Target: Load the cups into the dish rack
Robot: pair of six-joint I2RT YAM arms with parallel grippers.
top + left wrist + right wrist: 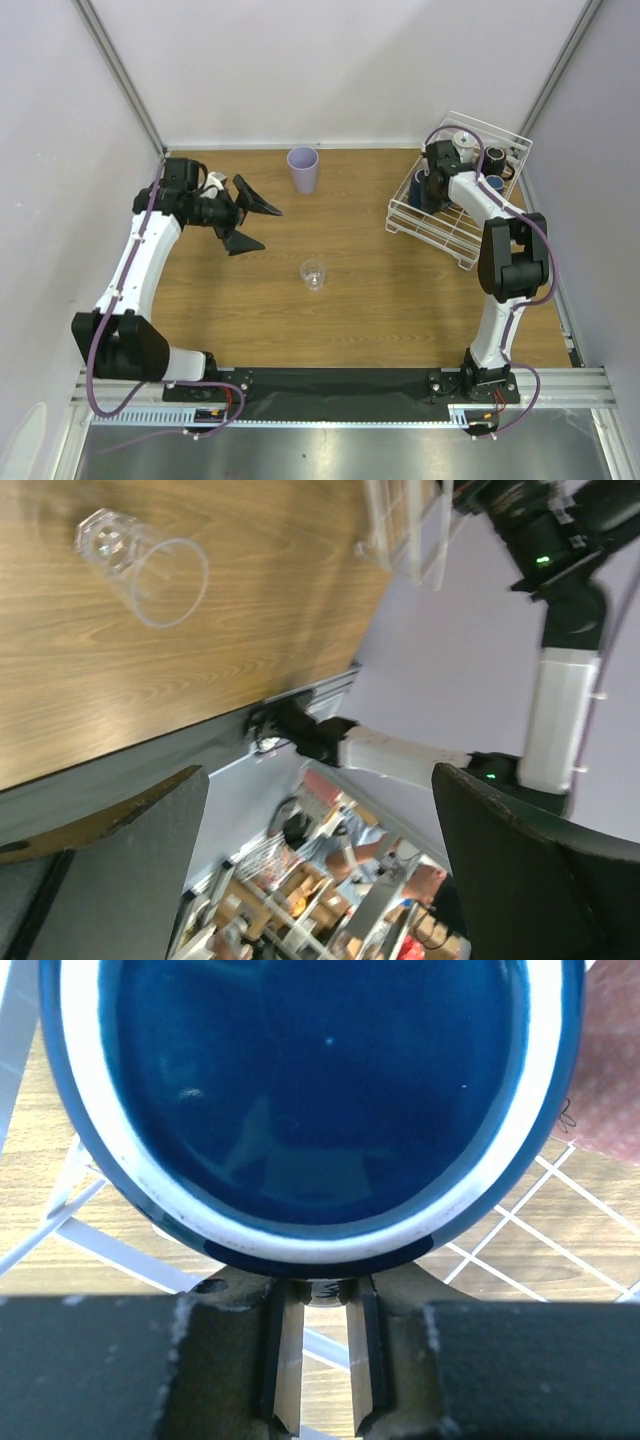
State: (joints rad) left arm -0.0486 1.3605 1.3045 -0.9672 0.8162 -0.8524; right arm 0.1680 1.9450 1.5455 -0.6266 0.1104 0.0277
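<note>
My left gripper goes to the right in the top view next, turning its fingers downward onto the glass's rack-side rim, since the glass's opening faces up.
The white wire dish rack (428,232) stands at the back right and holds several cups. My right gripper (433,186) reaches into its left end, shut on the handle of an upside-down navy cup (310,1090) that fills the right wrist view, with rack wires (560,1212) under it. A lavender tumbler (303,169) stands at the back centre. A clear glass (314,274) stands mid-table and also shows in the left wrist view as the glass (140,565). My left gripper (268,228) hovers at the back left, open and empty, its jaws wide apart (320,860).
A pale mug (463,140) and a black mug (497,160) sit in the rack's far part. A reddish-brown surface (612,1080) lies right beside the navy cup. White walls close in the table on the left, back and right.
</note>
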